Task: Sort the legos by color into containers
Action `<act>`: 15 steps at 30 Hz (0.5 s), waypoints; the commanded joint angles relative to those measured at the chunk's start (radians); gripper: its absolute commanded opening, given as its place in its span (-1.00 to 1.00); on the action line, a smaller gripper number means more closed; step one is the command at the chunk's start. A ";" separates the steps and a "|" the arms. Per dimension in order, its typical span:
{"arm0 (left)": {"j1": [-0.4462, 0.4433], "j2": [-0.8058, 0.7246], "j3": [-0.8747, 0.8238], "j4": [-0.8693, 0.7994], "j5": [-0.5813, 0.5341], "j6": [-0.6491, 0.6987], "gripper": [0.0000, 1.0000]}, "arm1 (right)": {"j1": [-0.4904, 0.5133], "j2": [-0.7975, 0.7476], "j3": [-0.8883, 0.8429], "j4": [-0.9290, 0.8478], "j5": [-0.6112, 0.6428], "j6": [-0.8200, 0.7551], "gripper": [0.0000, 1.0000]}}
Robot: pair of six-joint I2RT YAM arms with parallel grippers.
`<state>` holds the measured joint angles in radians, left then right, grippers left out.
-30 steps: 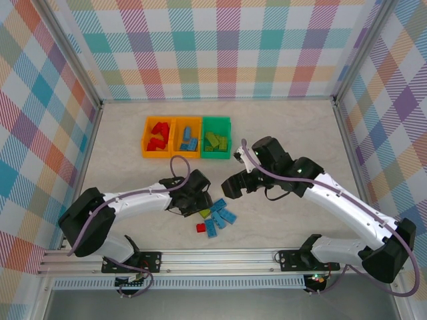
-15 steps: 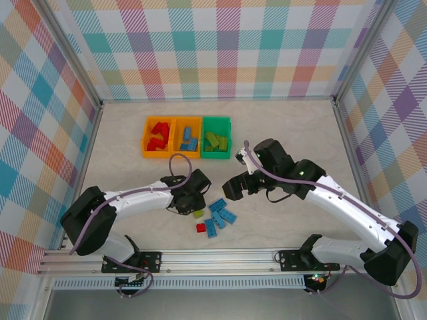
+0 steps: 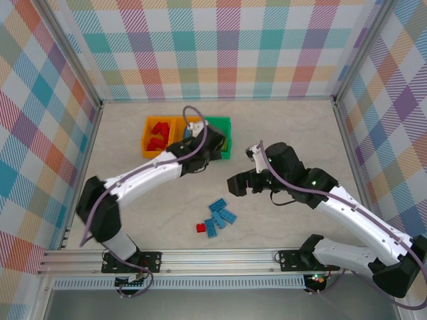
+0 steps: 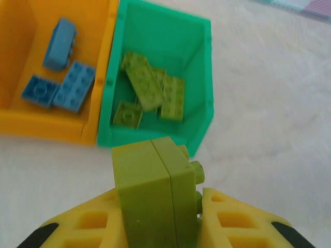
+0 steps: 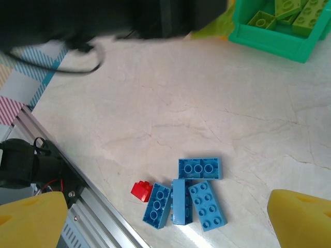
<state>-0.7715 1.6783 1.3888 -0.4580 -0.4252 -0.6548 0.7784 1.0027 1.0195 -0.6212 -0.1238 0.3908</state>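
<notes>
The left gripper carries the lime brick outward past its matching bricks next and releases it in the green bin's bare far part (image 3: 222, 124) (image 4: 166, 40), since that lies outward.
My left gripper (image 3: 212, 148) is shut on a lime green brick (image 4: 155, 196), two pieces stacked, held just in front of the green bin (image 4: 165, 41). Several lime bricks (image 4: 150, 93) lie in that bin. The middle orange bin (image 4: 20, 62) holds light blue bricks (image 4: 75, 87), and the left orange bin (image 3: 146, 141) holds red bricks (image 3: 157, 135). Several light blue bricks (image 5: 199, 168) and one small red brick (image 5: 140, 190) lie loose on the table. My right gripper (image 3: 237, 185) hangs open above and to the right of that pile (image 3: 219, 217), holding nothing.
The aluminium rail (image 3: 213, 257) runs along the near table edge, close to the loose pile. Checkered walls (image 3: 220, 47) enclose the table on three sides. The left arm (image 3: 143, 175) stretches diagonally across the left half of the table.
My left gripper has lifted the lime brick off the loose pile and carried it back to the green bin. My right gripper has drifted slightly to the right.
</notes>
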 commanded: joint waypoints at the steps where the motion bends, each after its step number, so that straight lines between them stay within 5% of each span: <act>1: 0.067 0.158 0.142 0.050 -0.027 0.142 -0.85 | 0.001 -0.049 -0.033 0.012 0.040 0.055 0.99; 7: 0.143 0.410 0.428 0.014 0.020 0.128 -0.70 | 0.001 -0.130 -0.084 0.008 0.097 0.066 0.99; 15: 0.155 0.470 0.589 -0.016 0.052 0.165 -0.03 | 0.001 -0.161 -0.102 -0.016 0.124 0.071 0.99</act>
<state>-0.6121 2.1838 1.9358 -0.4507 -0.3862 -0.5247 0.7784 0.8539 0.9279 -0.6266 -0.0235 0.4492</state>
